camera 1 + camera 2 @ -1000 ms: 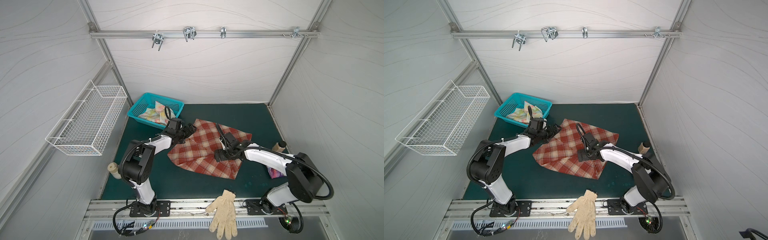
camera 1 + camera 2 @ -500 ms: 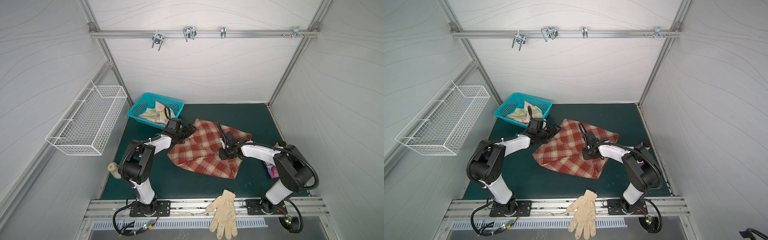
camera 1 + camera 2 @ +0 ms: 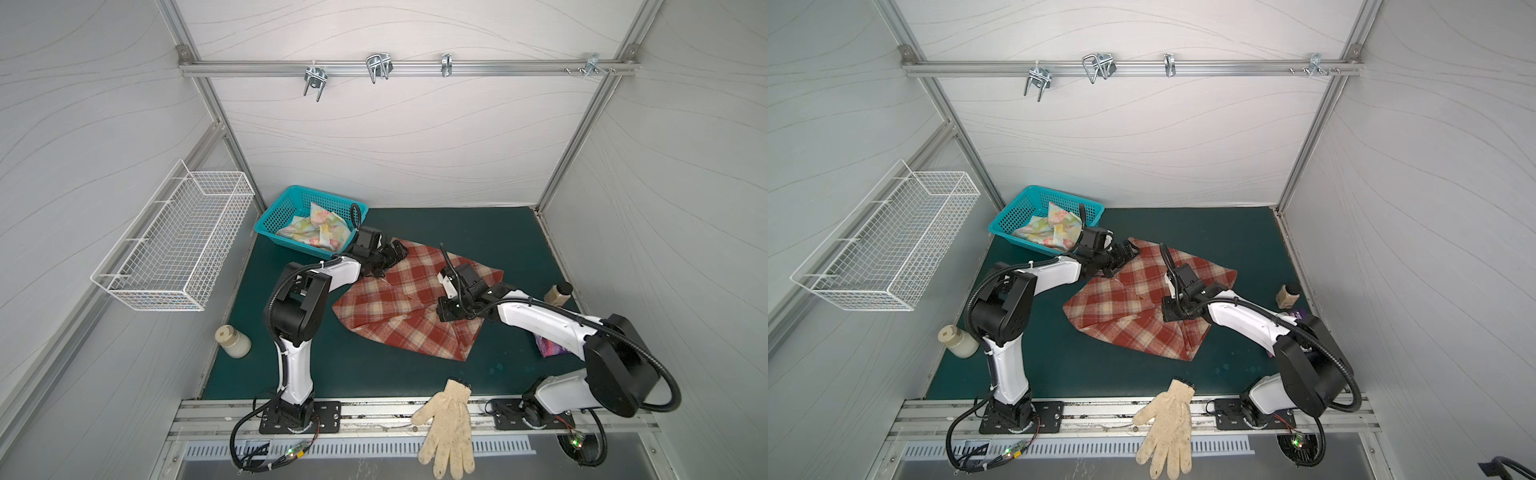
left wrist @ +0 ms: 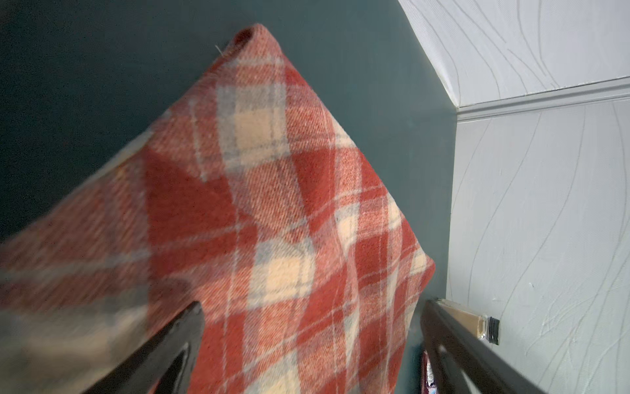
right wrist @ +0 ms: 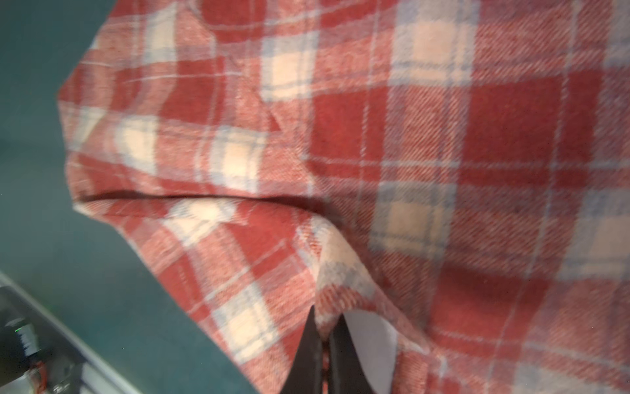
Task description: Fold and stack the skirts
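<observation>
My right gripper should pull the raised fold back past the skirt's near edge and release it over the mat by the glove, as the cloth is folded over.
The rust-red and cream plaid skirt lies crumpled on the green mat in both top views. The pastel floral skirt lies bunched in the teal basket. My left gripper rests low at the plaid skirt's far left corner. It is open, with the cloth spread between its wide-apart fingers. My right gripper is over the skirt's right part and shut on a raised fold of the plaid cloth.
A cream knitted glove hangs over the front rail. A pale jar stands at the mat's left edge. A small bottle and a purple packet lie at the right. A white wire basket hangs on the left wall.
My right gripper's jaws have closed on a fold of the plaid skirt. The left gripper has stayed open at the far corner.
</observation>
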